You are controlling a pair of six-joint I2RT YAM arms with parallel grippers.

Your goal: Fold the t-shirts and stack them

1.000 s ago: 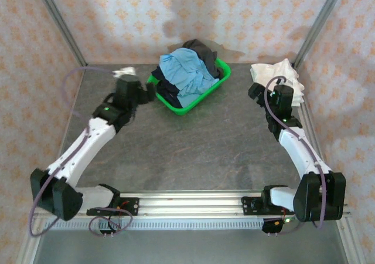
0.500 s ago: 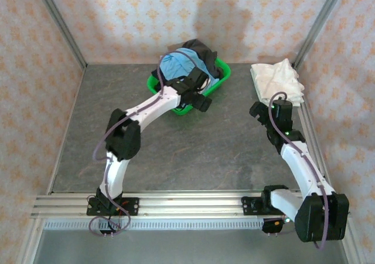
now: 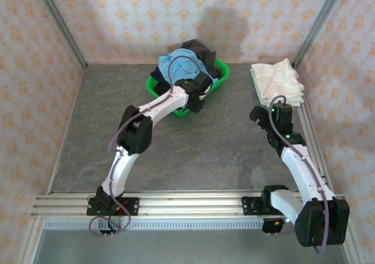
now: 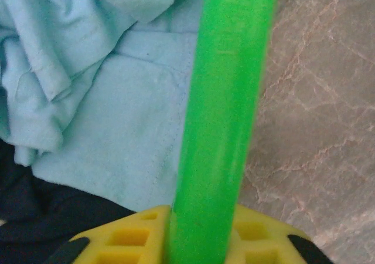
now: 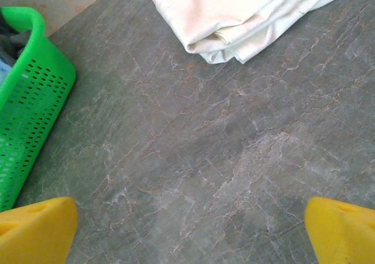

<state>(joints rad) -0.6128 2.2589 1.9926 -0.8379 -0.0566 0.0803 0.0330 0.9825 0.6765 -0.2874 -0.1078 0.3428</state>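
Observation:
The far corner of the table is bare and has open room, beyond the basket. My left gripper will slide the basket's rim toward it next and release it.
A sky-blue t-shirt (image 3: 179, 63) lies crumpled in the green basket (image 3: 218, 82) at the back middle of the table. In the left wrist view the blue t-shirt (image 4: 105, 117) lies just left of the basket's rim (image 4: 225, 100). My left gripper (image 3: 195, 101) is at the basket's front right wall. That gripper (image 4: 202, 240) has its yellow pads pressed on both sides of the rim, shut on it. Folded cream-white t-shirts (image 3: 278, 79) lie at the back right, and the stack (image 5: 246, 17) is apart from my right gripper (image 3: 258, 112). This gripper (image 5: 190, 234) hangs open over bare table.
A dark garment (image 3: 202, 50) lies in the basket beside the blue t-shirt, and dark cloth (image 4: 35, 217) sits under it. The basket's perforated wall (image 5: 29, 100) is left of my right gripper. Patterned walls and metal posts close in the table (image 3: 176, 152).
My left arm has swung from the table's left side over to the basket and closed on its front rim. My right gripper has drawn back slightly from the cream stack.

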